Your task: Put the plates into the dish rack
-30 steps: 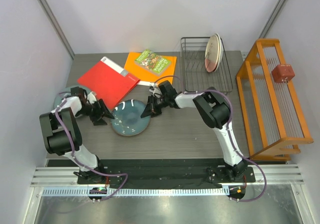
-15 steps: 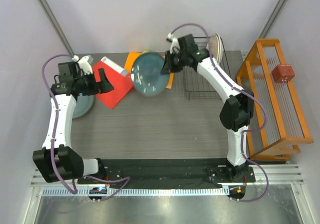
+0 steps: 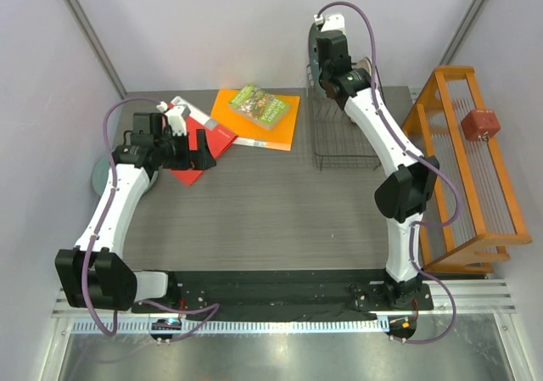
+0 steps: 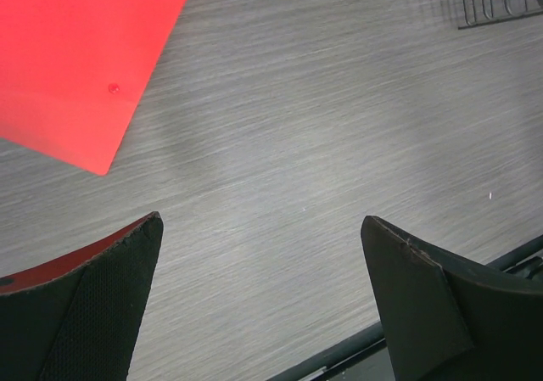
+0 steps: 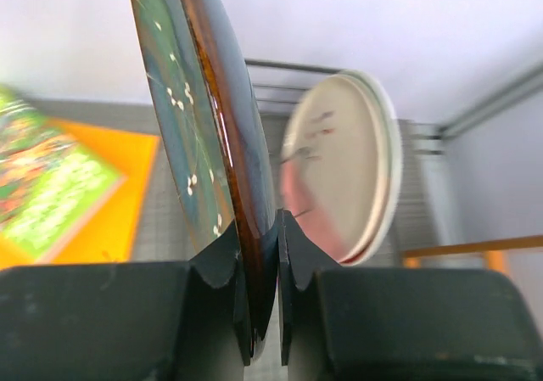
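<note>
The teal plate should go with my right gripper toward the cream-and-pink plate and down beside it, and then I should release the rim of the teal plate.
My right gripper (image 3: 325, 69) is shut on the rim of the glossy speckled dark teal plate (image 5: 195, 143) and holds it on edge, high above the left part of the black wire dish rack (image 3: 352, 167). My right gripper also shows in its wrist view (image 5: 278, 228). The cream-and-pink plate (image 5: 339, 169) stands upright in the rack just to the right of the teal one; it is mostly hidden behind the arm in the top view (image 3: 370, 65). My left gripper (image 3: 199, 148) is open and empty over the bare table beside the red folder. The grey-green plate (image 3: 100, 176) lies at the table's left edge, partly under the left arm.
A red folder (image 4: 76, 50) lies under the left gripper. An orange book (image 3: 271, 126) with a green book (image 3: 259, 105) on it lies at the back centre. An orange wooden rack (image 3: 462, 169) with a red cube (image 3: 480, 125) stands at the right.
My right gripper has lifted the teal plate off the table, turned it on edge and carried it over the rack. My left gripper has moved up, over the bare table near the red folder.
</note>
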